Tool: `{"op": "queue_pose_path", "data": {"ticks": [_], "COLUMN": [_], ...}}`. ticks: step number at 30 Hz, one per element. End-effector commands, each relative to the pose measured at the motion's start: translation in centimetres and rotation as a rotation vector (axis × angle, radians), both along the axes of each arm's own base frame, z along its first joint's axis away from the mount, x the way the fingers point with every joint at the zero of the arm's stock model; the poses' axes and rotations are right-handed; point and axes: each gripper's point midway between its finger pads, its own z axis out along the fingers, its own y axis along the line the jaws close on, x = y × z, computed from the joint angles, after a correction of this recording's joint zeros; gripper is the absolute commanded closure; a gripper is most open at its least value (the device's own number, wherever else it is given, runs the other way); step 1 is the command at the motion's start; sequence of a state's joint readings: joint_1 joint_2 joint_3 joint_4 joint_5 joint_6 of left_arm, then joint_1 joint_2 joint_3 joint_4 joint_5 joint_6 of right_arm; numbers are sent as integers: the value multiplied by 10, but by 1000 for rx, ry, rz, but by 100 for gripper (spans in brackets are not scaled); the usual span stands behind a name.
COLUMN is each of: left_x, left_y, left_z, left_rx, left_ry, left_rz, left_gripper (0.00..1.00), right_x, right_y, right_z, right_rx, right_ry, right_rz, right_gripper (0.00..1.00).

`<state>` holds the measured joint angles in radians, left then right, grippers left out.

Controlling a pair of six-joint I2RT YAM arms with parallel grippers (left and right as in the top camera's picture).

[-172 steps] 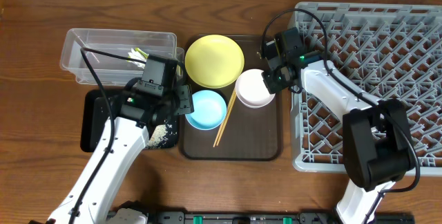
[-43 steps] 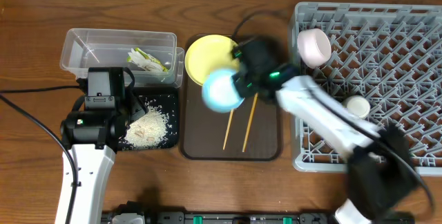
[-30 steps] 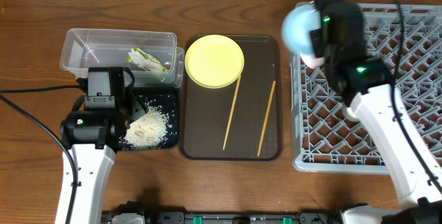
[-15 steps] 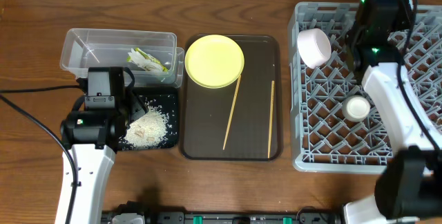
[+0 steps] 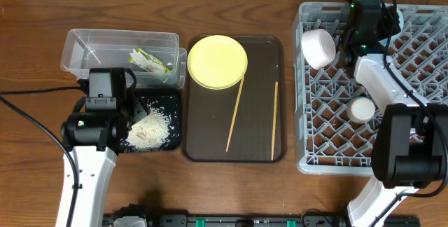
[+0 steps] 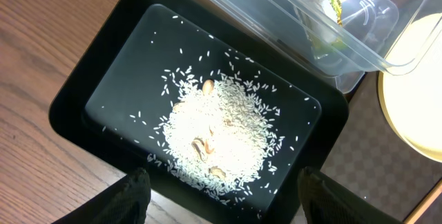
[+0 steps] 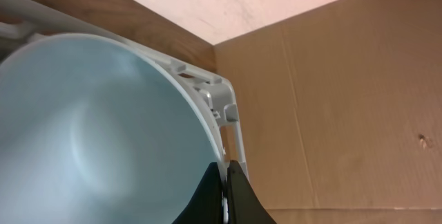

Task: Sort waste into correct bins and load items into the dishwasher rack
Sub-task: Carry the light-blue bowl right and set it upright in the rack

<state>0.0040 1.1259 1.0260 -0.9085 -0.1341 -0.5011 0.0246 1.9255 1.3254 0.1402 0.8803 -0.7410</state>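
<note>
The grid is bare by the pink-white bowl at the rack's far edge, so the right gripper needs to lower the light blue bowl there next.
My right gripper [image 5: 365,18] is over the far edge of the grey dishwasher rack [image 5: 420,143]. In the right wrist view it [image 7: 225,174] is shut on the rim of the light blue bowl [image 7: 90,134], by the rack's white corner; the arm hides part of this bowl from overhead. The pink-white bowl [image 5: 318,47] and the small cup [image 5: 362,109] sit in the rack. The yellow plate [image 5: 218,61] and two chopsticks [image 5: 235,115] lie on the brown tray [image 5: 210,150]. My left gripper [image 6: 231,203] is open over the black tray [image 6: 83,86] of rice scraps [image 6: 221,134]. The wrapper [image 5: 148,61] lies in the clear tub [image 5: 91,45].
A cardboard wall [image 7: 345,99] stands just beyond the rack's right end. A black cable [image 5: 28,108] trails across the table at the left. The clear tub's corner [image 6: 359,58] overlaps the black tray's far side.
My right arm carried the light blue bowl from the brown tray to the rack's far edge, then shifted a little left there. One chopstick slid right. The left arm has moved left.
</note>
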Motion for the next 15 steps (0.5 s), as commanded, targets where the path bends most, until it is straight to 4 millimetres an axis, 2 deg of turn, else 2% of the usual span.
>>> {"op": "queue_pose_path", "data": {"ticks": [1,4,9,15], "left_x": [1,1,1,1], "left_y": [2,2,2,2], "left_z": [2,2,2,1], "left_rx": [3,2,1,0], "left_ry": [-4,-4,-4,-4], "left_rz": [17,17,16,15], "left_gripper": [29,29,29,29], "right_x": [5,6,-1,-25], "right_y": [18,27,41,54], "right_z": [-13,-15,-28,-40], "right_rx": [12,46,67,197], "right_ry": [17,-16,34,-13], "right_rz": [26,26,30,-62], "right_gripper": [99,99,99,99]}}
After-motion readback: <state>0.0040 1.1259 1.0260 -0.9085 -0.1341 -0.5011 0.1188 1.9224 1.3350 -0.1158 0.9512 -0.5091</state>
